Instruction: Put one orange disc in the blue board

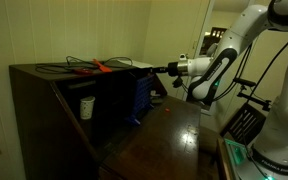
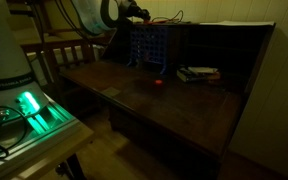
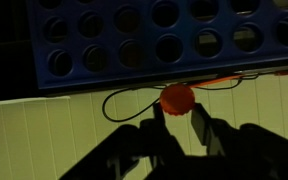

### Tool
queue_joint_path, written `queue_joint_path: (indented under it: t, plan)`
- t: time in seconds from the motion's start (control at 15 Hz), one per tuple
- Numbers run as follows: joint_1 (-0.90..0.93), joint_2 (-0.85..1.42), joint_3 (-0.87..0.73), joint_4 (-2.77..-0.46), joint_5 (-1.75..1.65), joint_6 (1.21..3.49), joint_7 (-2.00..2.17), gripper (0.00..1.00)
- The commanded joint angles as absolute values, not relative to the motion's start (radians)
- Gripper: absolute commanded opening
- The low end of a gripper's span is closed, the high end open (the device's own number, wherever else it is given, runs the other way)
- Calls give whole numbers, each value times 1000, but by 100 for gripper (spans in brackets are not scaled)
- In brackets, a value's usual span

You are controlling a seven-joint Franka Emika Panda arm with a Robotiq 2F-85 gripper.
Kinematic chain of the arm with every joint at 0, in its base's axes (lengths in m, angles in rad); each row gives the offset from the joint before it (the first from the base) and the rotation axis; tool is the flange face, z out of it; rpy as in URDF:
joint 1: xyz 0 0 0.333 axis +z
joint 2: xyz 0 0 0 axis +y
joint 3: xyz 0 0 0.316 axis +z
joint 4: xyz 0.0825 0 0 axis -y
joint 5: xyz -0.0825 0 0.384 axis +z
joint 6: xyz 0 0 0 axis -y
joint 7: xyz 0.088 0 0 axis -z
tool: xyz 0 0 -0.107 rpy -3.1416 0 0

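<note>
The blue board's top edge is just below my gripper, so my gripper should next lower slightly toward it and release the orange disc there.
In the wrist view my gripper point(image 3: 177, 108) is shut on an orange disc point(image 3: 177, 97), pinched by its edges between the two dark fingers point(image 3: 199, 124). Just beyond the disc runs the blue board point(image 3: 134, 45) with its rows of round holes. In both exterior views the board point(image 1: 141, 95) point(image 2: 149, 45) stands upright on the dark desk against the cabinet, and the gripper point(image 1: 156, 68) point(image 2: 142, 14) hovers at its top edge. The held disc is too small to make out there. Another orange disc point(image 2: 158, 83) lies flat on the desk in front of the board.
A dark wooden cabinet point(image 1: 44, 100) carries black cables and a long orange-red tool point(image 1: 99, 67) on top. A white cup point(image 1: 87, 107) sits in its shelf. Books point(image 2: 198, 73) lie on the desk. A green-lit device point(image 2: 34, 108) sits near the robot base.
</note>
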State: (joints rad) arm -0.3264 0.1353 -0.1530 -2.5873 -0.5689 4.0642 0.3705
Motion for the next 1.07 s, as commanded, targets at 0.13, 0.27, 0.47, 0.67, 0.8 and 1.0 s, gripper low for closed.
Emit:
queue_joint_path:
  t: [0.13,0.27,0.47,0.67,0.8,1.0]
  plan:
    - [-306,167,-153,-2550,-542,4060,359,8]
    - [-307,168,-153,-2550,-543,4059,357,8]
    - [-308,169,-155,-2552,-539,4058,348,8]
    - [-309,177,-154,-2546,-538,4062,353,8]
    - [-309,180,-152,-2545,-540,4059,352,8]
    - [-310,184,-152,-2545,-544,4056,354,8]
